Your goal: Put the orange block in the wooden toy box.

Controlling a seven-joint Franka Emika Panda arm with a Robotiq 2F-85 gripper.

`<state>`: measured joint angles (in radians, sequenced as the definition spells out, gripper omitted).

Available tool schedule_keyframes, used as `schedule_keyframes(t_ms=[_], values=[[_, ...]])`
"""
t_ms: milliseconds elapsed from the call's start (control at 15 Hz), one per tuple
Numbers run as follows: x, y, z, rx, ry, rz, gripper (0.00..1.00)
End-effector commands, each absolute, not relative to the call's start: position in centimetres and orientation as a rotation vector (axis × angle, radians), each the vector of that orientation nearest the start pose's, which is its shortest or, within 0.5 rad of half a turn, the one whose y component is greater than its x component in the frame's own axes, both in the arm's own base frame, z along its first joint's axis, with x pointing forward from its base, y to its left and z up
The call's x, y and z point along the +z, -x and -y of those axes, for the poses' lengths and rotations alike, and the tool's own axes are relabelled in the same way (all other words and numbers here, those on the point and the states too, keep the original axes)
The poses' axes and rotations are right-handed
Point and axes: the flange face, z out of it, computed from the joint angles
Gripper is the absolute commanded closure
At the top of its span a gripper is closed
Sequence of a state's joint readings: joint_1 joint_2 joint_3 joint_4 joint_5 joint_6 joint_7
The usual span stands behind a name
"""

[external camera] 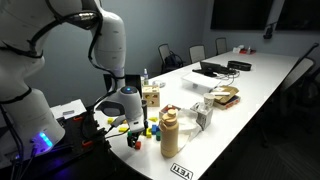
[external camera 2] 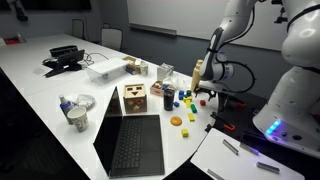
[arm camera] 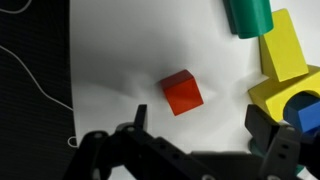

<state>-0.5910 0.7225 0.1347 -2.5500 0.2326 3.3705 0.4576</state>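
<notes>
I will lower my open gripper until its fingers are on both sides of the block and then close it, because bare white table is all around the orange block (external camera: 138, 146) (arm camera: 182, 92) below.
In the wrist view the orange-red block (arm camera: 182, 93) lies on the white table, just ahead of my gripper (arm camera: 200, 125). The gripper is open and empty, its two dark fingers low on either side, not touching the block. A yellow block (arm camera: 284, 52), a green block (arm camera: 248, 15) and a blue piece (arm camera: 307, 112) lie to the right. The pale wooden toy box (external camera 2: 134, 98) with dark cut-outs stands upright beside the laptop; it also shows in an exterior view (external camera: 152, 95). In both exterior views the gripper (external camera: 125, 118) (external camera 2: 205, 93) hangs low over the table edge.
A beige jug (external camera: 170, 130) (external camera 2: 197, 76) stands close to the gripper. Loose coloured blocks (external camera 2: 180, 108) lie scattered between box and jug. An open laptop (external camera 2: 130, 145) sits in front of the box. Cables (arm camera: 30, 70) run over the dark area past the table edge.
</notes>
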Motion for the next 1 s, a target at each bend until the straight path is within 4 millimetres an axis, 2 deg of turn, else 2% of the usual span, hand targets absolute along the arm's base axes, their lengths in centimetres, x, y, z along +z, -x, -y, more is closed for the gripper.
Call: schedule_keyframes(t_ms=[0,267,333,400,933], values=[[1.8,-35.7,18.4,-0.108,2.564,-1.7,0.0],[1.0,-35.6,18.2,-0.082,2.566,-1.695,0.0],[0.9,-35.6,18.2,-0.076,2.568,-1.694,0.16],[0.8,-35.5,18.2,-0.073,2.57,-1.692,0.26],[0.8,-35.5,18.1,-0.066,2.596,-1.676,0.88]])
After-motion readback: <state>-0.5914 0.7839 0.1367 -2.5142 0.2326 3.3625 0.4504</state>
